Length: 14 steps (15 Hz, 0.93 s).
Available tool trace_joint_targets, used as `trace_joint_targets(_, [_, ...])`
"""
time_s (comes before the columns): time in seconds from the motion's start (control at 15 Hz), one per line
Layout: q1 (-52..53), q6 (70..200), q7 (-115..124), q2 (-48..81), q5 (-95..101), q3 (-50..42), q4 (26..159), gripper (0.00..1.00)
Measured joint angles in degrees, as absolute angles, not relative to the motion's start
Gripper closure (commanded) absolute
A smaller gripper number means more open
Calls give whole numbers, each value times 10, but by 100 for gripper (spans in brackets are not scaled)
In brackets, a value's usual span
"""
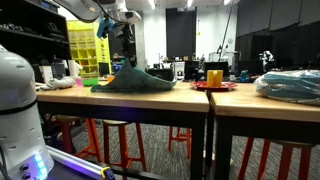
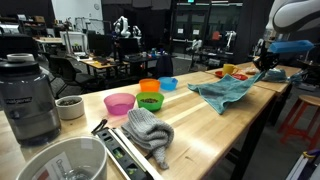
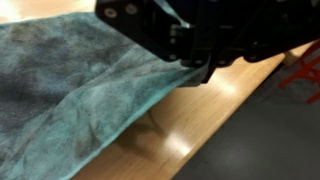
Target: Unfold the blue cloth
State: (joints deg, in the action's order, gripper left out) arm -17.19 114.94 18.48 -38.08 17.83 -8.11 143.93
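Observation:
The blue cloth [image 2: 226,92] still stands in a tent under its raised corner, so my gripper should next move back toward the table's near edge and release it there.
The blue cloth [image 2: 226,92] is a limp teal fabric lying wrinkled on the wooden table [image 2: 215,130]. One corner of it is pulled up off the surface. My gripper [image 2: 267,64] is shut on that raised corner, at the cloth's far right end. In an exterior view the cloth [image 1: 138,82] forms a tent shape under the gripper [image 1: 128,62]. In the wrist view the cloth [image 3: 70,90] spreads to the left, and its edge runs up into the dark gripper [image 3: 198,70]. The fingertips are mostly hidden by the gripper body.
Pink [image 2: 119,103], green [image 2: 150,101], orange [image 2: 150,87] and blue [image 2: 168,83] bowls stand left of the cloth. A grey knitted cloth [image 2: 150,130], a water bottle and a clear plastic container sit nearer. A plastic-wrapped blue-grey bundle [image 1: 290,85] and a red plate [image 1: 214,86] lie on the table.

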Motion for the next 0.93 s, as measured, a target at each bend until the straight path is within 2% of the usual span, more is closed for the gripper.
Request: trace_joint_targets(0.93, [-206, 1125, 169, -408, 182, -91, 1451, 100])
